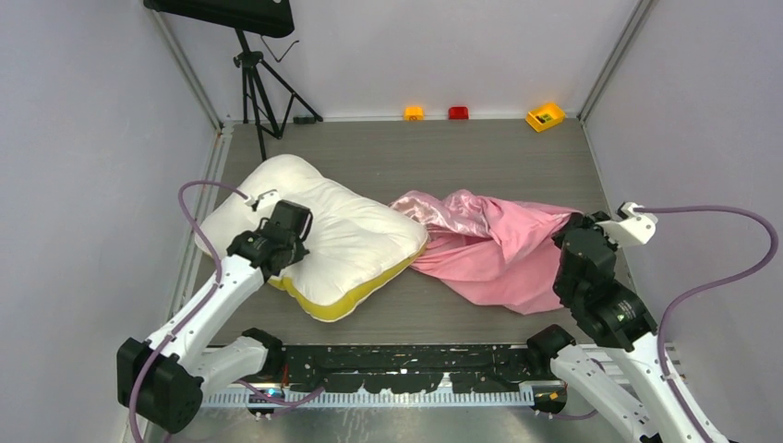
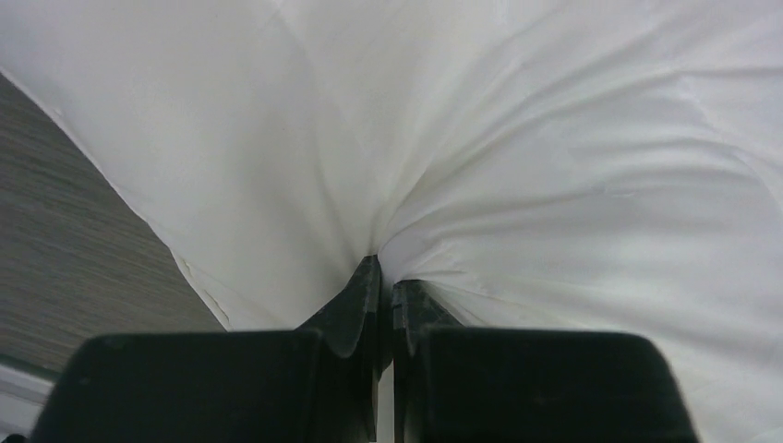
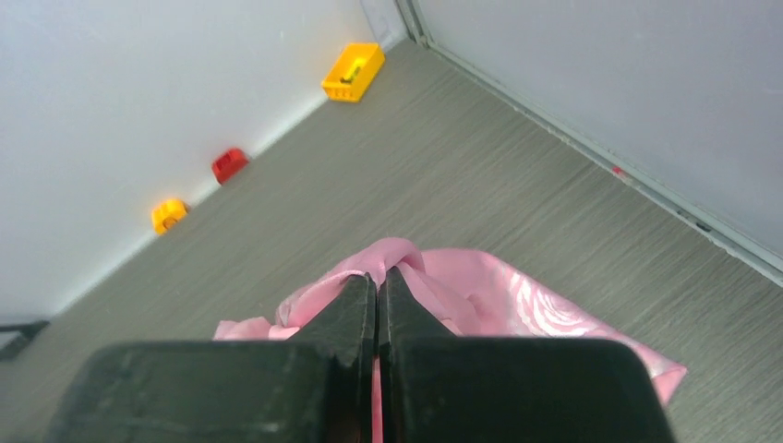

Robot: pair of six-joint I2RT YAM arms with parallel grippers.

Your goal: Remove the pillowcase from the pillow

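The pillowcase (image 1: pixel 494 245) is off, so my left gripper should next rise outward and release the pillow over the bare table by the tripod, which is outward of the gripper.
The white pillow (image 1: pixel 342 235) with a yellow edge lies bare at the left-centre of the table. My left gripper (image 1: pixel 297 220) is shut on a pinch of its white cover; in the left wrist view the gripper (image 2: pixel 386 277) has the pillow (image 2: pixel 517 157) bunched at its tips. The pink satin pillowcase (image 1: pixel 494 245) lies crumpled to the right of the pillow, its left end touching the pillow's right corner. My right gripper (image 1: pixel 574 231) is shut on the pillowcase's right end; in the right wrist view the gripper (image 3: pixel 379 281) pinches the pillowcase (image 3: pixel 480 300).
A tripod (image 1: pixel 254 78) stands at the back left. An orange block (image 1: pixel 414 113), a red block (image 1: pixel 458 113) and a yellow bin (image 1: pixel 545 116) sit along the back wall. Walls close in on both sides. Bare table lies behind the pillowcase.
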